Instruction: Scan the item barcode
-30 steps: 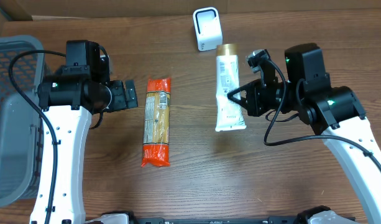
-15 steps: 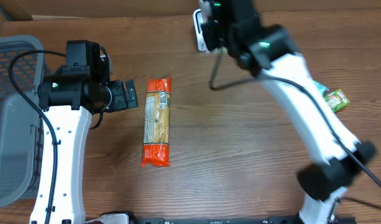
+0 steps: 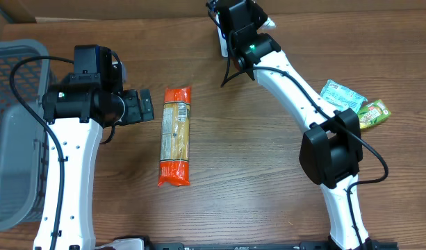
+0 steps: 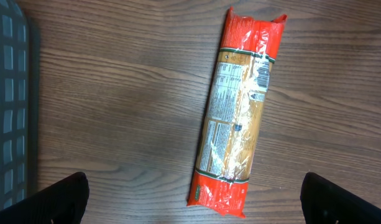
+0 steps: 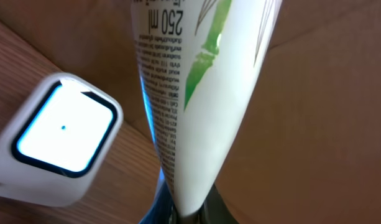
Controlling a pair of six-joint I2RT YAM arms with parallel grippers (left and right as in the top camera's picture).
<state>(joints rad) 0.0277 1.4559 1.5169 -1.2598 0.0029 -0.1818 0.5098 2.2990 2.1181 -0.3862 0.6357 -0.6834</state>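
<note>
My right gripper swings back from the scanner (image 5: 53, 149), lowers the tube onto the teal and green packets and releases it next, as items already lie grouped there.
My right gripper (image 5: 190, 214) is shut on the middle of a white tube (image 5: 196, 106) with green print and "250 ml" on it. The tube points up and away from the camera, close beside the white scanner (image 5: 53, 149), whose window glows. In the overhead view the right wrist (image 3: 240, 28) reaches to the table's back edge and covers the tube and most of the scanner. My left gripper (image 3: 149, 105) hangs open beside an orange pasta packet (image 3: 175, 135). In the left wrist view the pasta packet (image 4: 240, 112) lies flat between the spread fingers (image 4: 59, 199).
A grey basket (image 3: 11, 83) stands at the left edge. A teal packet (image 3: 341, 94) and a green packet (image 3: 374, 112) lie at the right. A cardboard wall (image 5: 314, 124) rises right behind the scanner.
The right arm has swung from the middle of the table to the back with the tube, bringing it next to the scanner. The packets at the right came into view. The left arm stayed still.
</note>
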